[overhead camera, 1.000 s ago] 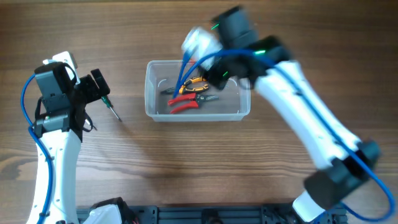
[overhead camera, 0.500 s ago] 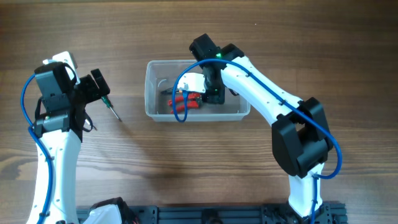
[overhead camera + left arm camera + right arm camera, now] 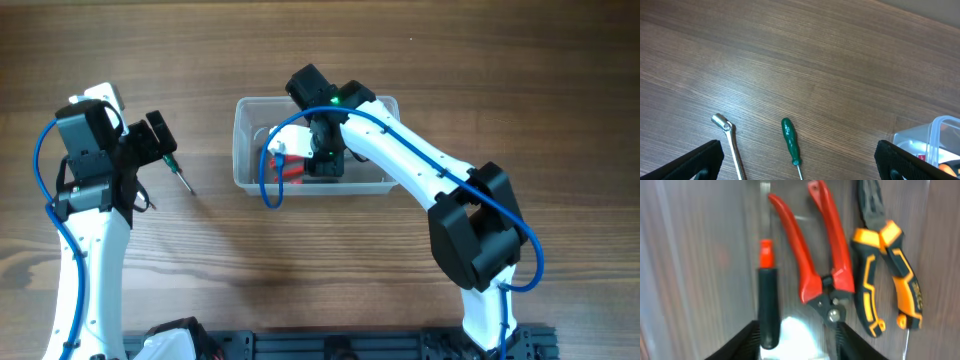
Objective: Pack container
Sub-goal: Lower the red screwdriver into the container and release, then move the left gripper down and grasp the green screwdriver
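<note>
Next, my left gripper moves down with its fingers wide apart onto the green screwdriver's handle near the shaft [image 3: 172, 164] [image 3: 794, 153], since it lies on the tabletop below the gripper.
The clear plastic container [image 3: 240, 150] stands at the table's middle. It holds red-handled pliers [image 3: 815, 255], orange-and-black pliers [image 3: 890, 265] and a black-handled tool with an orange tip [image 3: 767, 295]. My right gripper [image 3: 322, 162] is down inside the container. Its fingers [image 3: 795, 342] are apart, with the black handle's end and the red pliers' pivot between them, gripping nothing. My left gripper [image 3: 160, 140] is open wide and empty above a green screwdriver [image 3: 790, 140] and a silver wrench [image 3: 727, 135] on the table.
The green screwdriver [image 3: 180, 178] lies left of the container, between it and my left arm. The container's corner [image 3: 940, 135] shows at the right edge of the left wrist view.
My right arm swung in from the right and lowered its gripper into the container, then shifted a little left inside it. The left arm has not moved.
</note>
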